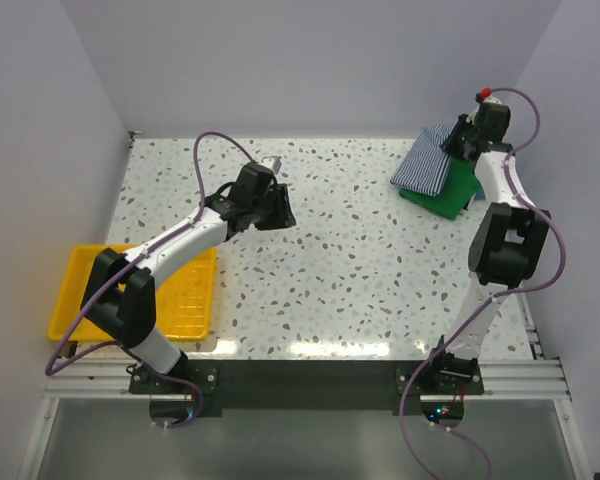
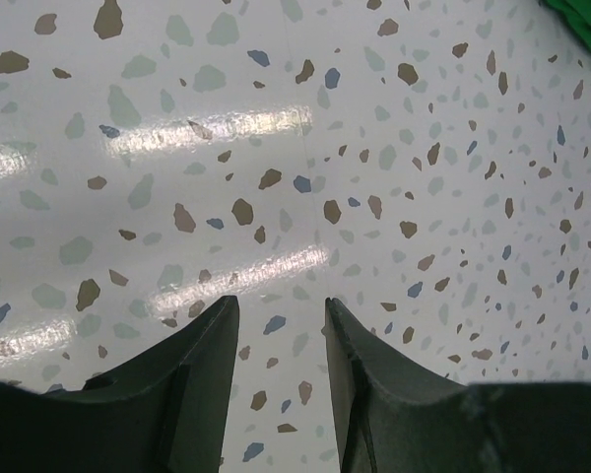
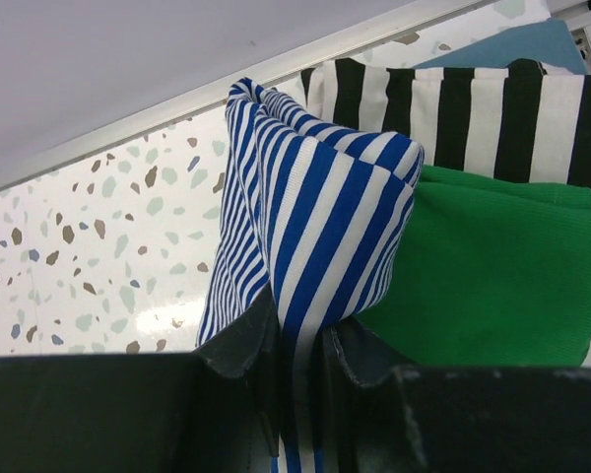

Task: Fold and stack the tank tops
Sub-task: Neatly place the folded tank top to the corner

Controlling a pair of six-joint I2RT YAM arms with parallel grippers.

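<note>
The green tank top's open side lies bare, so I will next lower my right gripper toward the right in the top view onto that side and let go of the striped tank top's fold.
The folded green tank top (image 1: pixel 452 192) lies at the table's far right, also seen in the right wrist view (image 3: pixel 492 266). The navy-and-white striped tank top (image 1: pixel 427 161) rests folded on it, partly overhanging to the left. My right gripper (image 1: pixel 460 140) is shut on a bunched fold of the striped tank top (image 3: pixel 320 217), the cloth pinched between both fingers (image 3: pixel 238 340). My left gripper (image 1: pixel 277 210) hovers open over bare table at centre left, nothing between its fingers (image 2: pixel 192 374). A green corner (image 2: pixel 583 22) shows at the upper right of the left wrist view.
A yellow plastic tray (image 1: pixel 75 290) sits at the table's left edge beside the left arm. A black-and-white striped cloth (image 3: pixel 453 103) and a blue surface (image 3: pixel 512 49) show behind the tops in the right wrist view. Walls enclose the table at back and sides.
</note>
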